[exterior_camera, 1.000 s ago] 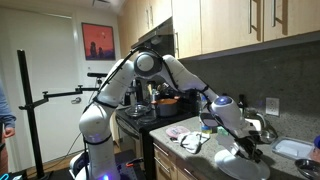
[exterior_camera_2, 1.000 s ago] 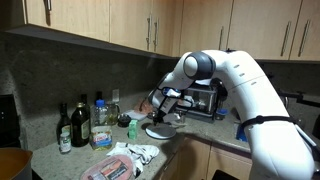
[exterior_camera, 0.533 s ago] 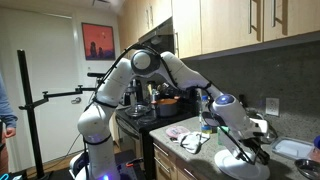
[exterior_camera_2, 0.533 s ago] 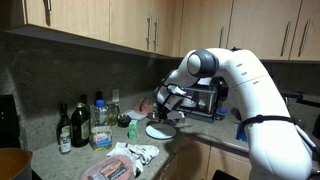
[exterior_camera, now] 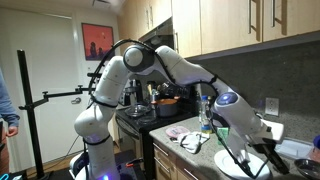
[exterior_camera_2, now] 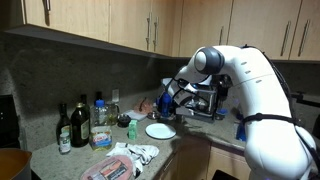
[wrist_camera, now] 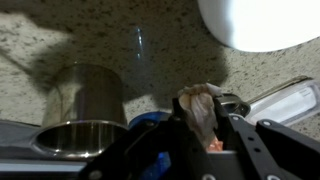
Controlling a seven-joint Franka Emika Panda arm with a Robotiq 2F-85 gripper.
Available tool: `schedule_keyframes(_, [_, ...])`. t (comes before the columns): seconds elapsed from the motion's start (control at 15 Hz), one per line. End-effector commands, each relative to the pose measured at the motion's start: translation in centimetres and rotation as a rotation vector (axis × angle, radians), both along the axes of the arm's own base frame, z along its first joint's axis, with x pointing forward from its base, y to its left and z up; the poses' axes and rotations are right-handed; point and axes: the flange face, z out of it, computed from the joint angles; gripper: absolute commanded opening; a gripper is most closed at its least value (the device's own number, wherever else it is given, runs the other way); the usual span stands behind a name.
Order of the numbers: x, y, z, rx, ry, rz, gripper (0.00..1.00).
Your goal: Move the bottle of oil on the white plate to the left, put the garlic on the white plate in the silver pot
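Note:
The garlic point(wrist_camera: 197, 108) should next go to the left in the wrist view, carried by my gripper over the silver pot's open top point(wrist_camera: 82, 138), and be released there.
My gripper point(wrist_camera: 203, 125) is shut on the garlic point(wrist_camera: 197, 108), a papery beige bulb held between the black fingers above the speckled counter. The silver pot point(wrist_camera: 85, 108) stands open just left of it in the wrist view. The white plate point(wrist_camera: 262, 22) lies at the top right there, and it shows in both exterior views point(exterior_camera_2: 160, 130) point(exterior_camera: 236, 163). In both exterior views the gripper point(exterior_camera_2: 172, 102) point(exterior_camera: 260, 160) hangs off the plate's edge. The bottle of oil point(exterior_camera: 204, 106) stands on the counter behind the arm, apart from the plate; it also shows in an exterior view point(exterior_camera_2: 100, 118).
Dark slim bottles point(exterior_camera_2: 72, 124) and a small green carton point(exterior_camera_2: 131, 131) stand by the backsplash. A toaster oven point(exterior_camera_2: 207, 100) sits behind the gripper. A crumpled cloth point(exterior_camera_2: 135, 153) and a pink-and-white package point(exterior_camera_2: 108, 170) lie near the counter's front. A shiny metal handle point(wrist_camera: 287, 98) lies right of the gripper.
The gripper has lifted off the white plate with the garlic in it and moved sideways toward the silver pot. The plate now lies uncovered.

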Motion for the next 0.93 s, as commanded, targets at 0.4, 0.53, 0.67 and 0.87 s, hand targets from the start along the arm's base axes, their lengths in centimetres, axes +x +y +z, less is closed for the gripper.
schedule_keyframes(0.4, [-3.3, -4.0, 3.8, 0.000, -0.114, -0.121, 0.18])
schedule_keyframes(0.53, [-3.5, -4.9, 3.9, -0.001, -0.121, -0.134, 0.17])
schedule_keyframes(0.67, [-3.6, -5.7, 4.1, -0.004, -0.129, -0.144, 0.17])
schedule_keyframes(0.87, [-3.8, -6.9, 4.3, -0.010, -0.134, -0.155, 0.17])
